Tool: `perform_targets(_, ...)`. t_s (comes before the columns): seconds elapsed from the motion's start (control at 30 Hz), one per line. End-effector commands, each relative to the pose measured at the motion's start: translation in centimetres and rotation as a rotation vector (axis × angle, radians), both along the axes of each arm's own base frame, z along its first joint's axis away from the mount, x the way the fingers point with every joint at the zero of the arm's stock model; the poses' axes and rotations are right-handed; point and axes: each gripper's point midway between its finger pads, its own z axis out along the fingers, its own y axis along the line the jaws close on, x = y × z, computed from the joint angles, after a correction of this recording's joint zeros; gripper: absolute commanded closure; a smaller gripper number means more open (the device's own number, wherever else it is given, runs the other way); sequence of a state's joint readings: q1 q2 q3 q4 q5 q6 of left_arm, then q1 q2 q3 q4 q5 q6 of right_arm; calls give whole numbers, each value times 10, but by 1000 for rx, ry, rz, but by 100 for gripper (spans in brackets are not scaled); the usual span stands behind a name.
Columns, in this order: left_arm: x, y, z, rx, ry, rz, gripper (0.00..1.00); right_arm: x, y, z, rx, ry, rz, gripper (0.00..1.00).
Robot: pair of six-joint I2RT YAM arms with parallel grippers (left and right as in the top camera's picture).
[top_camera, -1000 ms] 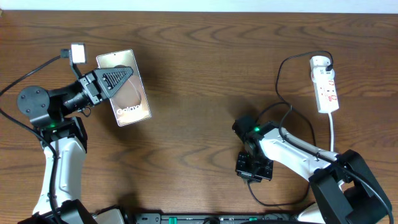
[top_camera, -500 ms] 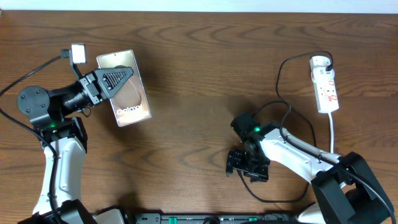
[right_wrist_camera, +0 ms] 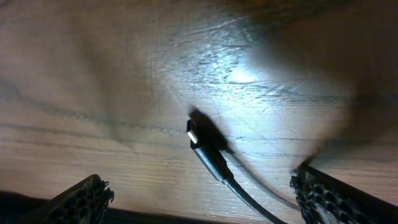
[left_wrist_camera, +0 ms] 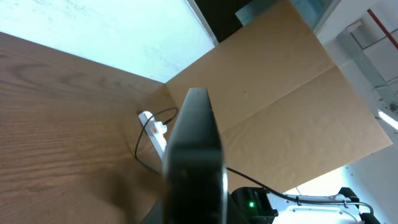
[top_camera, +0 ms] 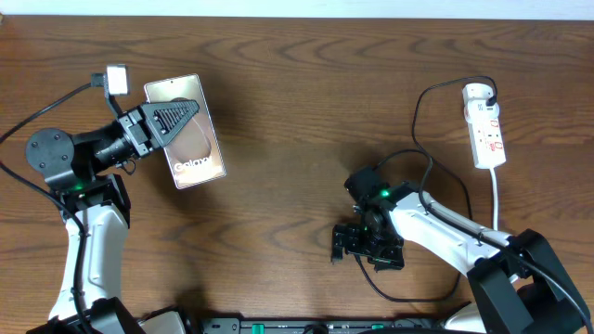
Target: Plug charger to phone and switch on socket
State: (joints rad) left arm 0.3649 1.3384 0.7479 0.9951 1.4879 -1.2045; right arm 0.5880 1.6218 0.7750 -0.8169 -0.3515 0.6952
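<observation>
The charger's plug tip sits slanted between my fingers, so I will next turn my right gripper in line with it and close on the plug's black body [right_wrist_camera: 212, 162].
My left gripper [top_camera: 178, 118] is shut on the phone [top_camera: 197, 156], a pinkish-gold slab with white "Galaxy" lettering, held at the table's left. Seen from the left wrist, the phone [left_wrist_camera: 196, 158] is a dark edge-on slab. The charger [top_camera: 414, 125], a thin black cable, runs from the white socket [top_camera: 485, 128] at the far right down to my right gripper [top_camera: 357, 249]. That gripper [right_wrist_camera: 208, 199] stands wide open low over the wood. The charger's plug tip [right_wrist_camera: 193, 133] lies on the table between the fingers [right_wrist_camera: 87, 198], touching neither.
The small white block [top_camera: 116, 77] with a black lead beside the phone's far corner is the camera mounted on my left gripper. The socket's white cord [top_camera: 497, 199] trails toward the table's front. A cardboard wall [left_wrist_camera: 280, 93] stands behind the socket [left_wrist_camera: 153, 125].
My right gripper has gone from shut to wide open and shifted slightly left. The left arm and the phone have not moved.
</observation>
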Motion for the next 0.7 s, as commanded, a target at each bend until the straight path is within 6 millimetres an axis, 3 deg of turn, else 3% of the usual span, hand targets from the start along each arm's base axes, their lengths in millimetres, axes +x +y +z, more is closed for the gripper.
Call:
perform_targets(0.0,-5,-1,6,13,-27,-4,93,28,-31,-33,-146,-184,210,1)
perform_targets(0.23,-5,-1,6,16,-33,-3,93,36,-30,-33,-112,-247,430,1)
perform_targets(0.5,-5,-1,6,16,-33,-3,93,29,-44,-32,-179,-208,416,2)
perform_targets(0.67,-5,-1,6,16,-33,-3,93,23,-38,-32,-152,-188,406,11)
